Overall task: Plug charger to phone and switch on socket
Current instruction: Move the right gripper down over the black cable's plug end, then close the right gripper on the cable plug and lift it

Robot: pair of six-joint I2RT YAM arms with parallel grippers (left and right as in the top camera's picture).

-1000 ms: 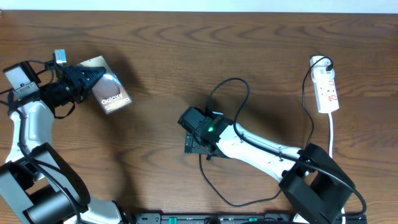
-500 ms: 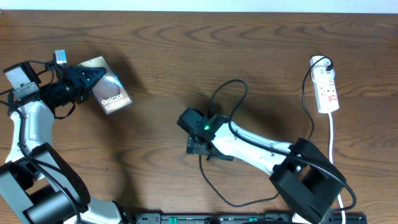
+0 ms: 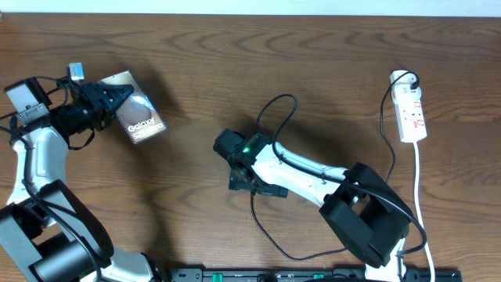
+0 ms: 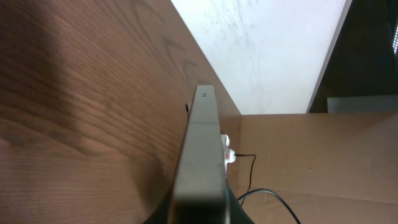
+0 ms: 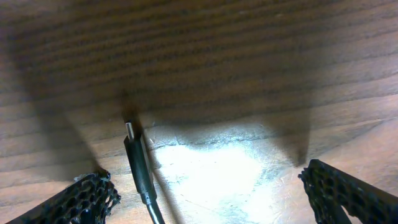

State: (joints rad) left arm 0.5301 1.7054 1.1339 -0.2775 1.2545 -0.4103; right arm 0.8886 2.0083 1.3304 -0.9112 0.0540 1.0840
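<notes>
The right gripper eases slightly outward next and draws its fingers together on the plug tip's black sleeve point(image 5: 141, 171). The sleeve lies between them on top of the table.
The phone point(image 3: 139, 117), with its glossy brownish back and white "Galaxy" lettering, is at the left, and my left gripper point(image 3: 109, 100) is shut on its near end. In the left wrist view the phone point(image 4: 202, 149) shows edge-on between the fingers of the left gripper point(image 4: 200, 213). The charger cable point(image 3: 275, 106) loops across the middle of the table and runs to the white adapter point(image 3: 402, 77) in the socket point(image 3: 412, 115) at the far right. My right gripper point(image 3: 252, 186) stands open low over the table. The plug tip point(image 5: 130, 129) lies between its fingers point(image 5: 87, 198), close to the left one and untouched.
The socket's white cord point(image 3: 419, 180) runs down the right side towards the front edge. A slack loop of charger cable point(image 3: 301, 254) lies near the front. The table's far edge point(image 4: 214, 81) meets a white wall.
My right arm has swung left, carrying the open gripper a little further left along the cable. The left gripper and the phone have not moved.
</notes>
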